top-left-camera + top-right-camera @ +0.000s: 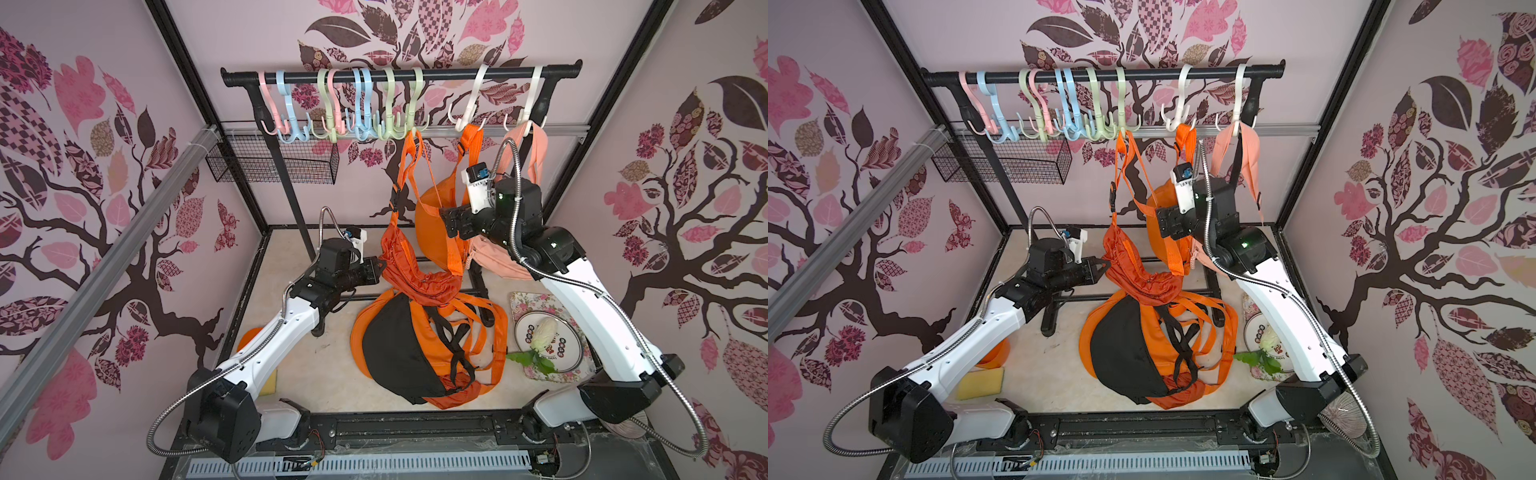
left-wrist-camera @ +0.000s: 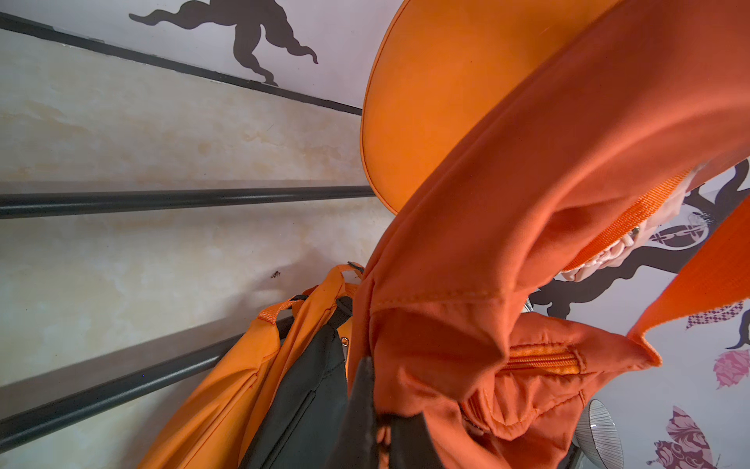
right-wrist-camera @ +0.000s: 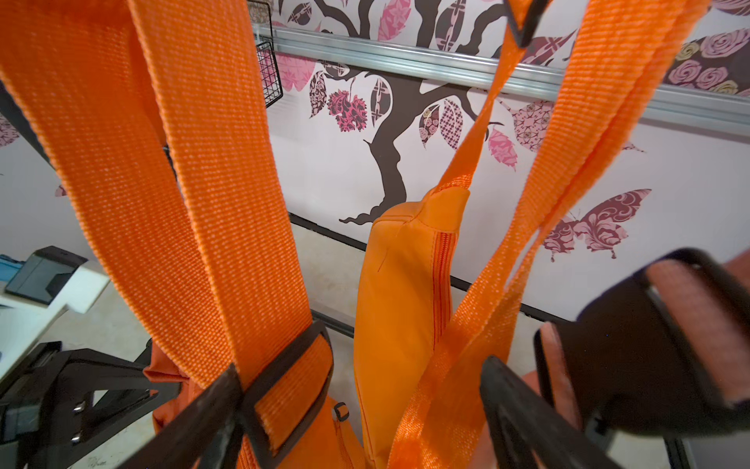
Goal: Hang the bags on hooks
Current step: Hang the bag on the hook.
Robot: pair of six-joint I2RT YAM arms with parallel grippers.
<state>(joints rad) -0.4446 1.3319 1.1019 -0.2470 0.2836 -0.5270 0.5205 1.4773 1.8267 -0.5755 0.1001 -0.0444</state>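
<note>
The strap is hooked, so the left gripper will next move toward the bright orange bag (image 1: 432, 224) (image 2: 453, 89), which hangs on the far side of the pinched fabric from it, and let go of the fold.
The dark orange bag (image 1: 415, 274) (image 1: 1142, 270) (image 2: 507, 203) dangles by its thin strap (image 1: 405, 166) from a green hook (image 1: 411, 120) on the rail. My left gripper (image 1: 380, 264) (image 2: 383, 426) is shut on the bag's lower left end, fabric pinched between the jaws. My right gripper (image 1: 452, 228) (image 3: 365, 406) is open beside the bright orange bag (image 1: 432, 224) (image 3: 397, 304), which hangs from a white hook (image 1: 469, 112). Wide orange straps (image 3: 182, 182) pass between its spread fingers, and none is pinched.
A peach bag (image 1: 494, 262) hangs from the far right white hook. An orange and black bag (image 1: 399, 349) lies on the table. The rail (image 1: 399, 75) carries several free coloured hooks. A wire basket (image 1: 274, 160), a flower plate (image 1: 544, 332) and a sponge (image 1: 980, 384) stand around.
</note>
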